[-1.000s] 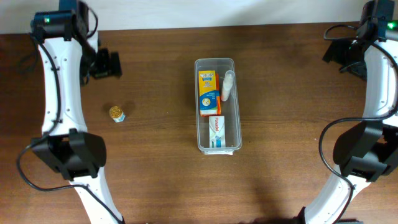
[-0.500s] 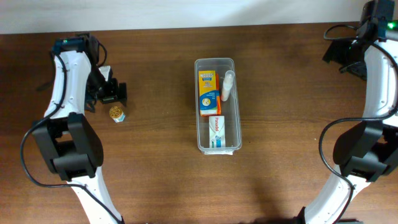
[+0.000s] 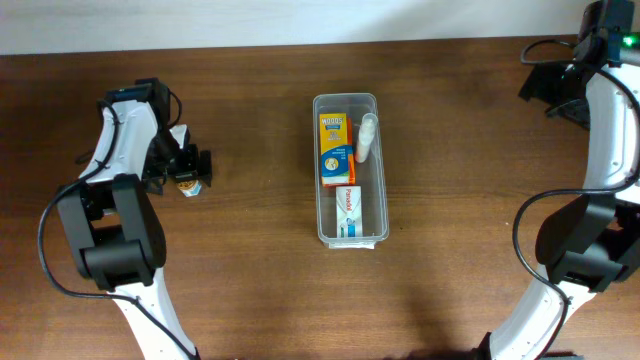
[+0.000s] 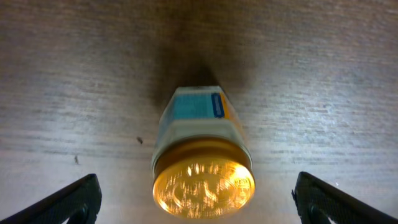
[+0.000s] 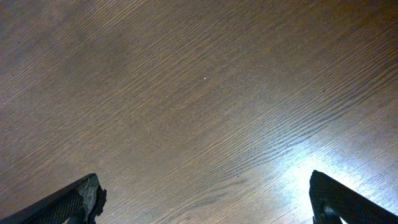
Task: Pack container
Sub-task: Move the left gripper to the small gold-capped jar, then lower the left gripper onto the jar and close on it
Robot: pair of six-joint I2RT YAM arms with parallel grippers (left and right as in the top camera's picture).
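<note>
I will lower my left gripper past the gold lid next and close on the jar's labelled body [image 3: 192, 189] [image 4: 198, 109], because the jar stands below it between the spread fingers.
The clear plastic container [image 3: 347, 103] stands at the table's middle and holds a yellow box, an orange box, a white tube and a white-and-blue box. A small jar with a gold lid and a blue-and-white label [image 3: 188, 184] stands on the wood at the left. My left gripper [image 3: 181, 165] is open right over the jar. In the left wrist view the jar [image 4: 202, 162] sits between the two spread fingertips [image 4: 199, 202], untouched. My right gripper [image 5: 205, 202] is open and empty over bare wood at the far right back.
The table's back edge meets a white wall along the top of the overhead view. Both arm bases stand at the front left and front right corners.
My left arm has swung down and forward from the back left to the gold-lidded jar, and its open gripper now straddles it. The right arm has not moved.
</note>
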